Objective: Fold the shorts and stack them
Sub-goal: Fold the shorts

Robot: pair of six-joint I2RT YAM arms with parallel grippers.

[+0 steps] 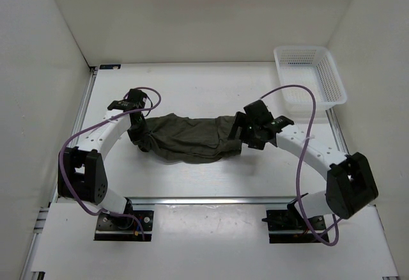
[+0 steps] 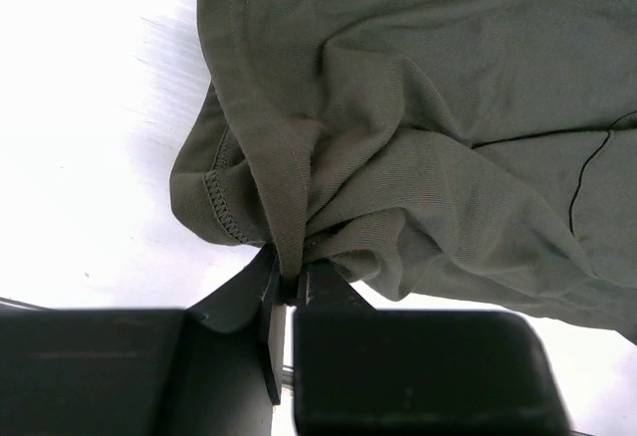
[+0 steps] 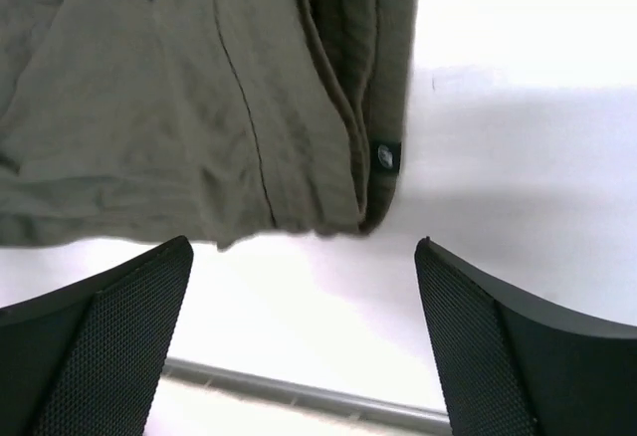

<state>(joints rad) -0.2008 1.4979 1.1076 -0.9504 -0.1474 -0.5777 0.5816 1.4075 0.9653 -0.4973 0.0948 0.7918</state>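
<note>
The shorts [image 1: 188, 137] lie wrinkled, so my left gripper should next lift the shorts' bunched fold. Then it should move the fold away from the table's near-edge bar and let go of it while still high above the table.
The dark olive shorts [image 1: 188, 137] lie stretched and wrinkled across the middle of the table between both arms. My left gripper [image 1: 137, 134] is at their left end, shut on a bunched fold of the shorts [image 2: 398, 127]; in the left wrist view the fabric is pinched between the dark fingertips [image 2: 323, 282]. My right gripper [image 1: 241, 133] is at the right end of the shorts. In the right wrist view it [image 3: 304, 247] stands wide open with nothing between its pads [image 3: 129, 327], and the hem of the shorts [image 3: 199, 108] lies on the table just beyond them.
A white mesh basket [image 1: 333, 78] stands at the back right corner. Metal rails [image 1: 211, 199] run along the table's near edge, with another rail [image 1: 84, 117] along the left side. White walls enclose the back and both sides.
</note>
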